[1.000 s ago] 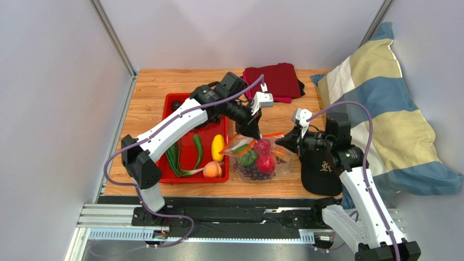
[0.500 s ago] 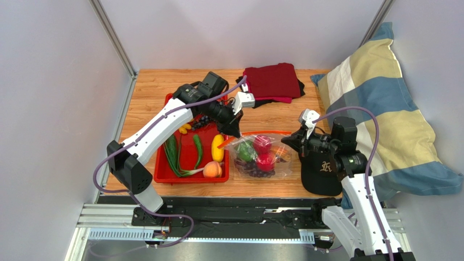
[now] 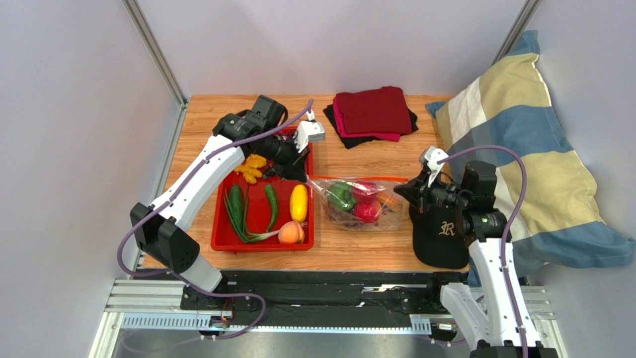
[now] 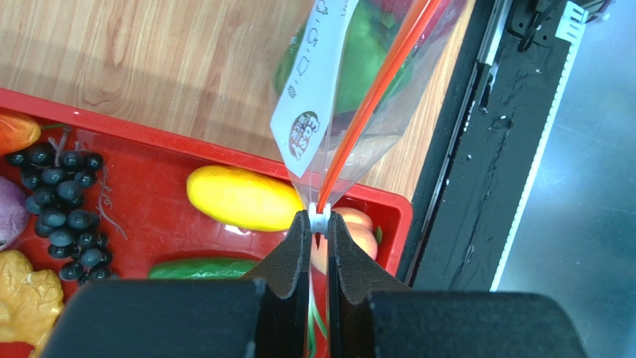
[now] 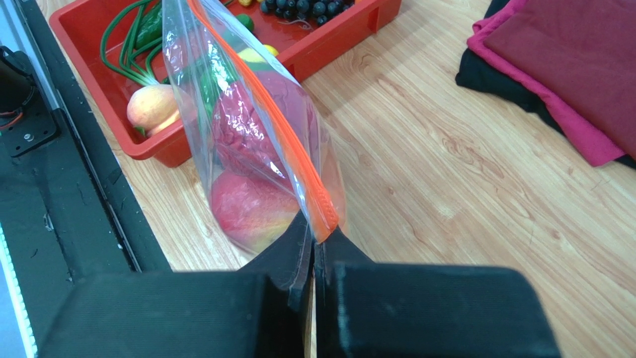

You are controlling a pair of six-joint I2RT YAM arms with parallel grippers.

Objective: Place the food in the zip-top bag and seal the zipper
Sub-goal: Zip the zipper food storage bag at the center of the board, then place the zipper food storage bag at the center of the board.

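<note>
My left gripper moves outward past the red tray's rim next, then lowers the bag onto the wood (image 4: 216, 123) and opens, since the slider is at the zipper's end.
The clear zip-top bag (image 3: 357, 203) hangs from both grippers over the wood between the arms, stretched left to right. It holds a green pepper (image 3: 340, 195), a red apple (image 3: 364, 212) and other food. Its orange-red zipper (image 3: 354, 179) runs straight along the far edge. My left gripper (image 3: 304, 176) is shut on the white slider (image 4: 319, 221) at the zipper's left end, over the red tray. In the left wrist view the zipper (image 4: 373, 97) runs away from the jaws. My right gripper (image 3: 407, 195) is shut on the bag's right corner, at the zipper's end (image 5: 322, 221). The apple (image 5: 250, 210) shows through the bag (image 5: 246, 134).
The red tray (image 3: 257, 245) at the left holds a yellow fruit (image 3: 298, 202), a peach (image 3: 291, 233), green stalks (image 3: 239, 212), grapes (image 4: 63, 201) and a yellow bunch (image 3: 252, 167). A black cap (image 3: 442, 235) lies under the right arm. Folded dark red cloths (image 3: 373, 112) lie at the back, a striped pillow (image 3: 522, 156) at the right.
My left gripper has slid left along the zipper, from near the bag's middle to its left end over the tray. The gaping mouth has drawn into a straight line. The right gripper shifted slightly right.
</note>
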